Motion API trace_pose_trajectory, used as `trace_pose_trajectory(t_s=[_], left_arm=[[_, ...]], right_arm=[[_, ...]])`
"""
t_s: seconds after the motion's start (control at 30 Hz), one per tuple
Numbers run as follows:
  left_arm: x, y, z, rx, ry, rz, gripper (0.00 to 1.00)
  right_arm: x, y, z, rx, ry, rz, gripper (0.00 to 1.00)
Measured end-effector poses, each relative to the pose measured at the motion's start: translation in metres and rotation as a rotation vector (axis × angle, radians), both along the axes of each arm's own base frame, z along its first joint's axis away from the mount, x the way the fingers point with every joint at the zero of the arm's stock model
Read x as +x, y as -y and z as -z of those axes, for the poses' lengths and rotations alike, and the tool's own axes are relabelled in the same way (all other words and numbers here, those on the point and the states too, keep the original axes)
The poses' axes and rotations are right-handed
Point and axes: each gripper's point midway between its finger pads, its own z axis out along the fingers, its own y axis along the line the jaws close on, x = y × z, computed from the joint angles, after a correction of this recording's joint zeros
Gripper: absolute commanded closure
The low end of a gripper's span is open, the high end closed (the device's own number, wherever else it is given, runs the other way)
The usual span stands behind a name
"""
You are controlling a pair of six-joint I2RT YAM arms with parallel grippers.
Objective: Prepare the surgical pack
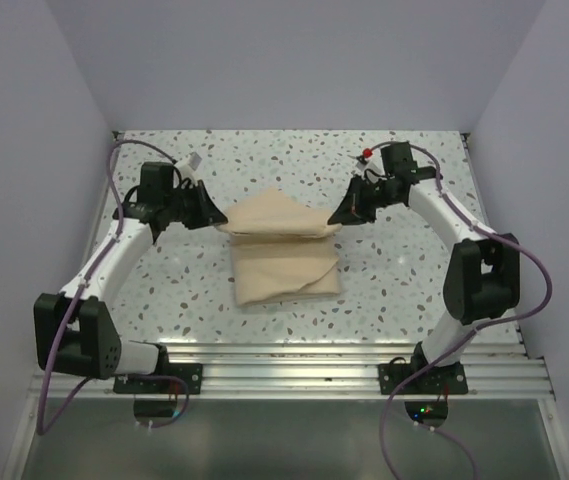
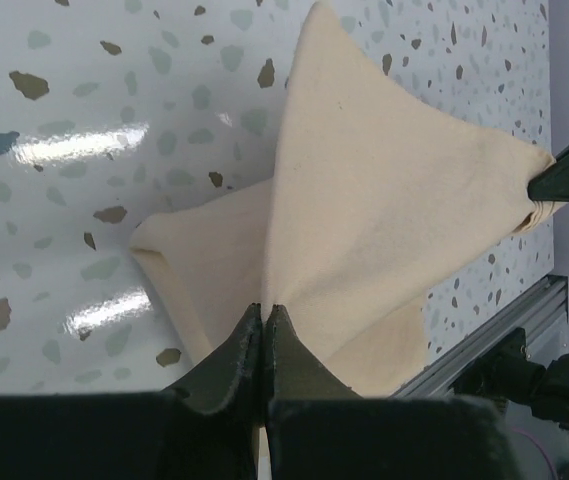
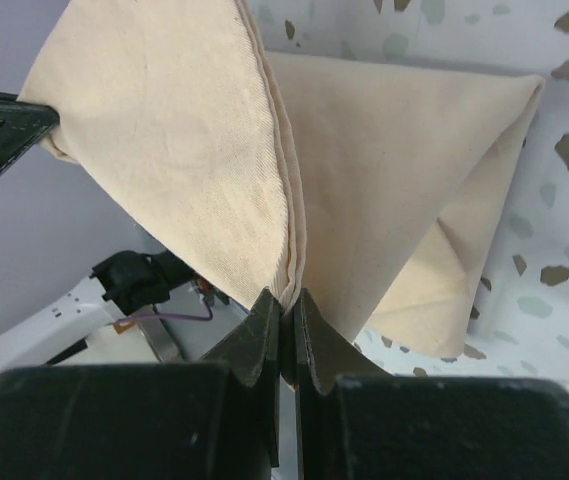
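Note:
The bundle's near end (image 1: 322,283) lies below and back from my right gripper, so next my right gripper should move back and down to lay the lifted flap there, then release.
The surgical pack (image 1: 284,255) is a tan-beige cloth wrap lying partly folded in the middle of the speckled table. Its far flap is lifted off the bundle and stretched between both arms. My left gripper (image 1: 218,220) is shut on the flap's left corner, and the cloth (image 2: 384,190) fans out from its fingertips (image 2: 264,308). My right gripper (image 1: 338,216) is shut on the flap's right corner, pinching a hemmed edge (image 3: 286,295) of the cloth (image 3: 174,130). Each wrist view shows the other gripper's black tip at the flap's opposite corner.
The speckled table (image 1: 414,270) is bounded by grey walls at the left, back and right. A ribbed metal rail (image 1: 294,360) carrying both arm bases runs along the near edge. Cables loop beside each arm.

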Motion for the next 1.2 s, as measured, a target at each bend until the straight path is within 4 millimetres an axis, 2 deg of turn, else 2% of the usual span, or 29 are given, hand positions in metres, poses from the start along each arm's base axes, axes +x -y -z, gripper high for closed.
trace_pose_trajectory(t_s=[0.17, 0.33, 0.47, 0.73, 1.0, 1.07, 1.1, 1.17, 1.2], left_arm=[[-0.034, 0.011, -0.001, 0.011, -0.001, 0.038, 1.0], [-0.076, 0.018, 0.03, 0.023, -0.066, 0.071, 1.0], [-0.101, 0.018, 0.047, 0.017, -0.109, 0.064, 1.0], [-0.119, 0.014, 0.061, 0.019, -0.147, 0.036, 1.0], [-0.137, 0.011, 0.079, 0.045, -0.255, 0.015, 1.0], [-0.141, 0.009, 0.085, 0.064, -0.3, 0.002, 0.93], [-0.143, 0.007, 0.086, 0.072, -0.313, -0.003, 0.91], [-0.146, 0.005, 0.089, 0.085, -0.331, -0.011, 0.79], [-0.147, 0.003, 0.09, 0.094, -0.337, -0.015, 0.79]], right_arm=[[-0.031, 0.007, 0.001, -0.028, 0.004, -0.012, 1.0], [-0.052, 0.013, 0.013, -0.057, -0.028, -0.014, 1.0], [-0.068, 0.016, 0.032, -0.075, -0.082, -0.028, 1.0], [-0.111, 0.02, 0.059, -0.11, -0.17, -0.058, 1.0], [-0.132, 0.018, 0.081, -0.161, -0.234, -0.105, 0.94], [-0.137, 0.016, 0.087, -0.179, -0.247, -0.125, 0.9], [-0.14, 0.015, 0.09, -0.183, -0.255, -0.133, 0.84], [-0.145, 0.016, 0.095, -0.195, -0.269, -0.147, 0.78], [-0.148, 0.017, 0.098, -0.208, -0.279, -0.151, 0.76]])
